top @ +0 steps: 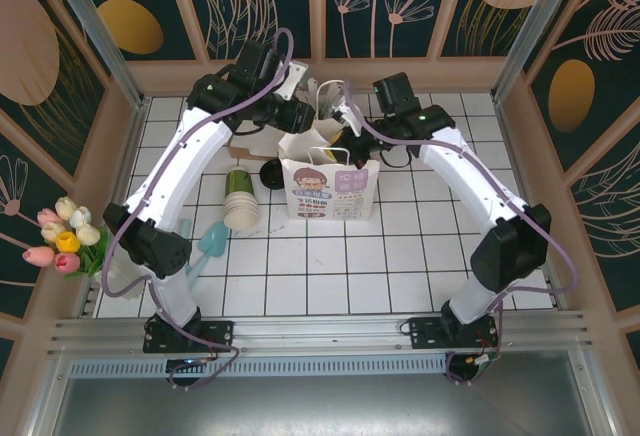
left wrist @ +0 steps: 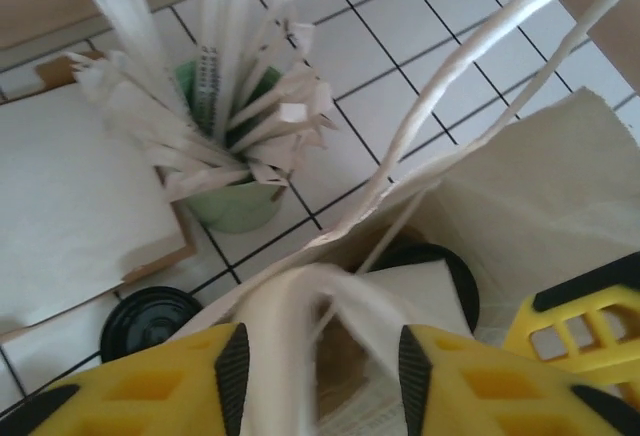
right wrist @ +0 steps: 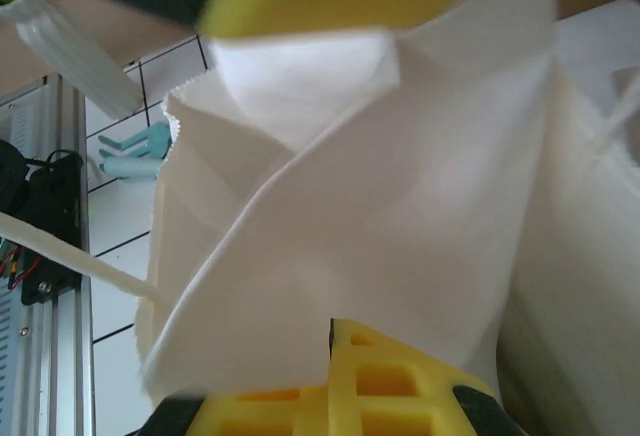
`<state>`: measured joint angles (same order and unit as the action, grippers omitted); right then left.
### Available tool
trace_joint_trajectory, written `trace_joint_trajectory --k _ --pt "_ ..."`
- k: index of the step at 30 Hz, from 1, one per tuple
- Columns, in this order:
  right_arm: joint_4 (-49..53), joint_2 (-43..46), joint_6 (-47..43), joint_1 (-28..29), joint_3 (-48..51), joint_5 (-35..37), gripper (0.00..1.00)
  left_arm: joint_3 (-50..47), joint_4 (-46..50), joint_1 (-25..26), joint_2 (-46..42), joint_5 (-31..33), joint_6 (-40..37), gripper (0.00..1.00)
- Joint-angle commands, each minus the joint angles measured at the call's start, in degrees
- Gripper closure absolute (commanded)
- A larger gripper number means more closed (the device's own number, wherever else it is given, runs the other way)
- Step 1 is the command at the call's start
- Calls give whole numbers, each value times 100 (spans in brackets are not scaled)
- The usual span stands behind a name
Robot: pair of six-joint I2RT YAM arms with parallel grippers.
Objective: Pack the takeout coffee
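I should move my right gripper slightly toward the stack of lidless cups, then open it to release the bag's side, since the black lid is inside the bag.
A white printed paper bag stands mid-table with its mouth held wide. Deep inside it I see a round black lid, seemingly the takeout coffee, half covered by white paper; its cup is hidden. My left gripper hangs over the bag's left rim, jaws apart, with a blurred strip of the bag's paper loose between the pads. My right gripper is shut on the bag's wall at the opposite rim. From above, both grippers, left and right, meet at the bag's top.
A pale green cup of white wrapped sticks stands just behind the bag. A loose black lid lies next to a brown board. A stack of lidless cups lies on the tiles. Flowers stand far left, beside a teal item.
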<state>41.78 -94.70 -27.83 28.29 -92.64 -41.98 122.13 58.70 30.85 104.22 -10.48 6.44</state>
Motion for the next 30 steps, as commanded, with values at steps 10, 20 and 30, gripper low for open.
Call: trace_joint_trajectory --k 10,20,30 --pt "524 -590 472 465 -821 1280 92 -1921 -1707 -38 -2031 1918 773 5" --pt "-648 995 681 337 -265 1895 47 -3556 -3115 -84 -2773 3791 1234 2" --pt "-3923 3175 2266 -219 2562 4898 1 -5118 -4237 -833 -3231 4320 1875 1"
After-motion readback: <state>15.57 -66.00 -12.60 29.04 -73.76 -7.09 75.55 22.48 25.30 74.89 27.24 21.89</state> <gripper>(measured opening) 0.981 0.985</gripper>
